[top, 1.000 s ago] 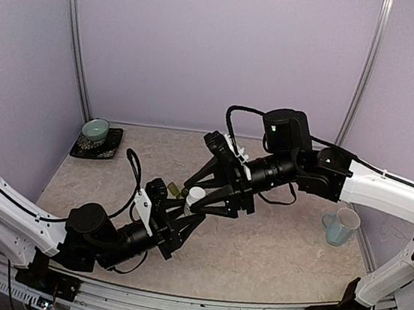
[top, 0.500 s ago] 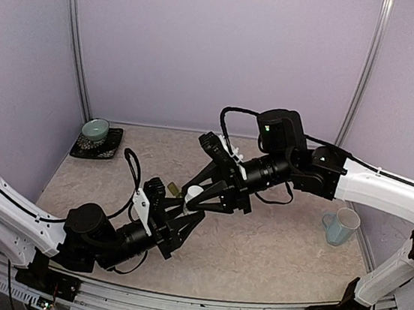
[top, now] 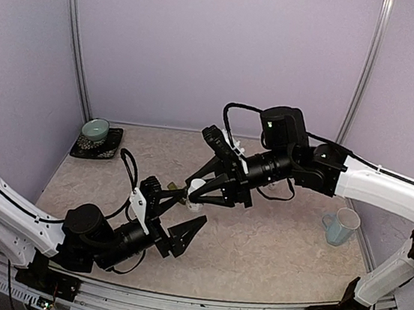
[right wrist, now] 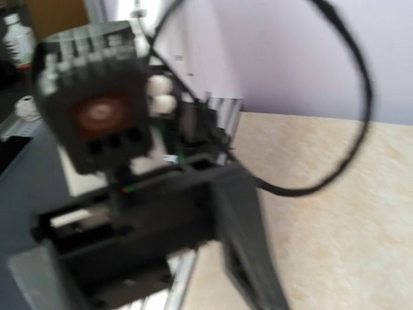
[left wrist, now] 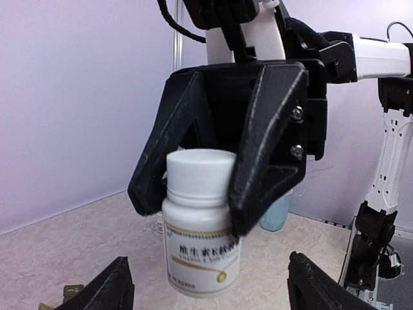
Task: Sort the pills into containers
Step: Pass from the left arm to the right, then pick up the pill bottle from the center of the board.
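Observation:
My right gripper carries the bottle (top: 196, 197) down toward the mug next, then releases it, as the tabletop beside the mug lies below my gripper, to its right in the top view.
A white pill bottle (top: 196, 197) with a gold-printed label hangs above the mid-table. My right gripper (top: 201, 190) is shut on its white cap; in the left wrist view its black fingers (left wrist: 264, 148) clamp the cap of the bottle (left wrist: 199, 232). My left gripper (top: 176, 212) is open just below and in front, its fingertips (left wrist: 111, 288) wide apart on either side of the bottle and not touching it. A bit of the dark green containers (top: 178, 190) shows on the table behind the left gripper. No loose pills show. The right wrist view is blurred and shows the left gripper with its fingers open, and the table beside it.
A pale blue mug (top: 340, 226) stands at the right side of the table, also seen behind the bottle as the mug (left wrist: 277, 213). A pale green bowl (top: 95, 129) sits on a dark tray (top: 111, 151) at the back left.
My left gripper has opened wide, let go of the bottle and drawn back a little. The right gripper has shut on the cap and now carries the bottle alone.

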